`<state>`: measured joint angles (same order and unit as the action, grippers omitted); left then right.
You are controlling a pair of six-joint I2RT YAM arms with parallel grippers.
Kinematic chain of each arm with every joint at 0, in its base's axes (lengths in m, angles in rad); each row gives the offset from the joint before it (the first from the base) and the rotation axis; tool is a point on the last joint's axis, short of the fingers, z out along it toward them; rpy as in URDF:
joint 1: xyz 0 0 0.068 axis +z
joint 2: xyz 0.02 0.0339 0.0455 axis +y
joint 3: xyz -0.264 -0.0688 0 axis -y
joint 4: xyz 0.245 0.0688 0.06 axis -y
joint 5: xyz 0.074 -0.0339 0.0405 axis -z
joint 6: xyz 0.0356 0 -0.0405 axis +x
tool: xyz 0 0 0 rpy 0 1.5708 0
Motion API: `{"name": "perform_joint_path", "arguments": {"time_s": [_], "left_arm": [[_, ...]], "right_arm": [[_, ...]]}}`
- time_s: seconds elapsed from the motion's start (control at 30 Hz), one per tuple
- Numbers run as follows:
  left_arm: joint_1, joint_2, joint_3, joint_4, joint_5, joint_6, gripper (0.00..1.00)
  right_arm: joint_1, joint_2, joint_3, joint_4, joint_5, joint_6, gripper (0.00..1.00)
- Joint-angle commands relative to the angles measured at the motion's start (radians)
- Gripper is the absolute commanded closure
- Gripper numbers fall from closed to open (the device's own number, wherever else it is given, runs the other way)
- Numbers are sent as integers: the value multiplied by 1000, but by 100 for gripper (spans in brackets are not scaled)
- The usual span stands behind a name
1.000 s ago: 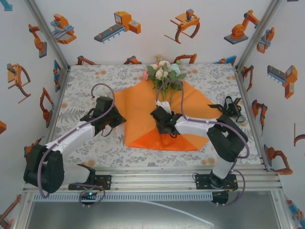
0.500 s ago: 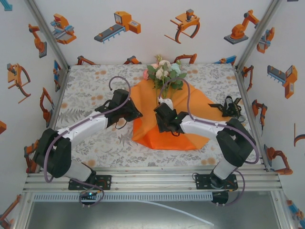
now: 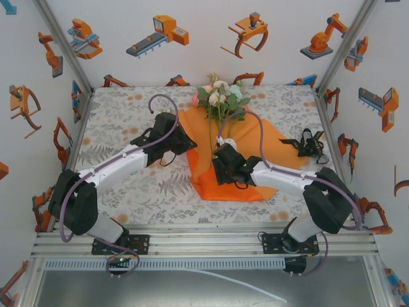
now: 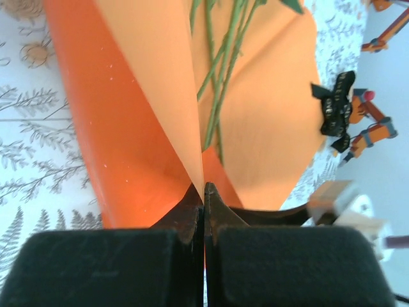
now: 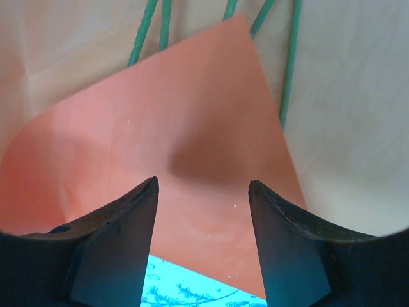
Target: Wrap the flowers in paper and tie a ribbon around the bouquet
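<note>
The stems lie uncovered between my left gripper and the ribbon. I should next carry the lifted paper edge over them toward the black ribbon point(image 3: 310, 146) and let it go.
The flowers point(image 3: 220, 96) lie at the back with their thin green stems point(image 4: 220, 83) running down onto the orange paper point(image 3: 268, 144). My left gripper point(image 3: 185, 142) is shut on the paper's left edge point(image 4: 192, 153), which stands lifted and folded over toward the stems. In the left wrist view the jaws point(image 4: 204, 189) meet on that thin sheet. My right gripper point(image 3: 222, 167) hovers open over the paper's near part; in its wrist view the gripper point(image 5: 203, 185) has a folded orange flap point(image 5: 192, 147) below its fingers and nothing between them. The black ribbon point(image 3: 310, 146) lies bunched to the right of the paper.
A grey floral cover point(image 3: 121, 121) lies over the table. White walls with orange robot prints close in the back and both sides. Metal frame posts point(image 3: 335, 57) stand at the corners. The ribbon point(image 4: 335, 109) sits near the right wall.
My left gripper has swung right with the paper's left edge, folding the sheet over toward the stems. The right gripper has drifted slightly right and nearer, still open.
</note>
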<state>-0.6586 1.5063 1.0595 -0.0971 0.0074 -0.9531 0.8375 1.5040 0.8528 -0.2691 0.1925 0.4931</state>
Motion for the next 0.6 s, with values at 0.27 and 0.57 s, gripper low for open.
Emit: {"name": "perform_joint_path", "arguments": {"time_s": [0.27, 0.57], "left_arm": [[-23, 128, 91, 104, 13, -64, 98], [-55, 233, 176, 156, 15, -69, 99]], "right_arm": [[18, -121, -132, 113, -122, 36, 44], [18, -355, -260, 283, -366, 97, 32]]}}
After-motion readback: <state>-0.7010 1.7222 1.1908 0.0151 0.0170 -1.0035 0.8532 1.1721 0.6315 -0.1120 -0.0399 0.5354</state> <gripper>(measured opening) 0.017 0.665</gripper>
